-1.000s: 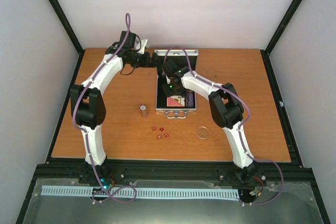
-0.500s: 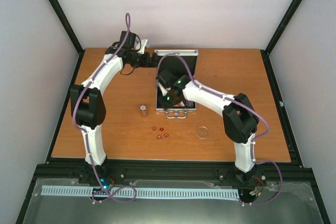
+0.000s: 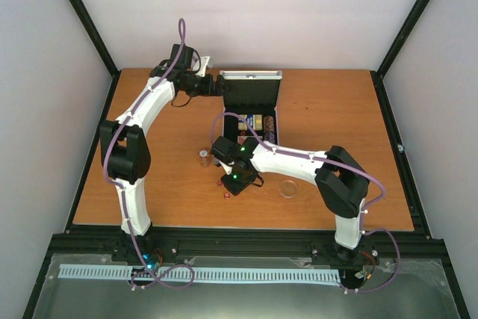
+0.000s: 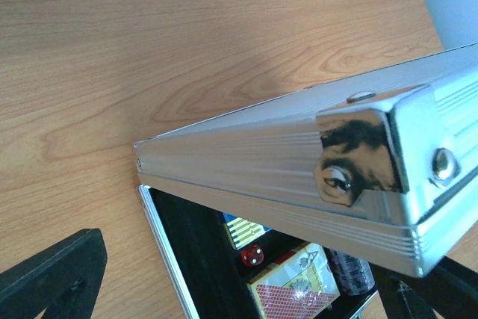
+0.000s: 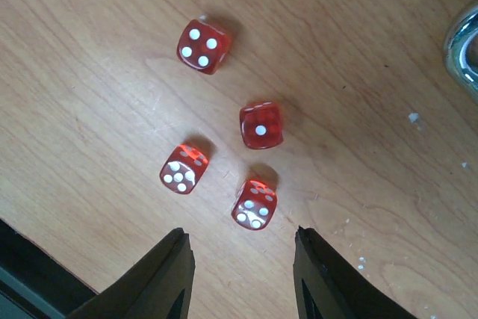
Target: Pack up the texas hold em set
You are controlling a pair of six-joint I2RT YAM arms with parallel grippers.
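Observation:
The nearest red die already lines up with the gap between my open fingers, so I should next lower my right gripper onto the nearest red die point(image 5: 254, 205) until the fingers stand on either side of it.
The silver case point(image 3: 270, 156) lies open at the table's middle back, its lid point(image 3: 250, 77) raised. In the left wrist view the lid edge point(image 4: 299, 162) crosses the frame; below it lie a red card deck point(image 4: 295, 289), a blue deck point(image 4: 245, 229), one red die point(image 4: 252, 256) and a dark chip stack point(image 4: 349, 273). My left gripper point(image 3: 217, 86) is at the lid's left corner, jaws wide apart. My right gripper point(image 5: 240, 234) is open just above the table, over several red dice point(image 5: 254, 203); the nearest die lies just ahead of its fingertips point(image 5: 178, 240). Two dice point(image 3: 226, 196) show in the top view.
A small clear jar with a white top point(image 3: 203, 156) stands left of the case. The clear round disc point(image 3: 288, 188) lies right of my right gripper. A shiny metal edge point(image 5: 464, 46) shows at the right wrist view's upper right. Black frame rails border the table.
My right gripper has left the case and moved toward the near side, over the dice on the table. The left arm and the lid have not moved.

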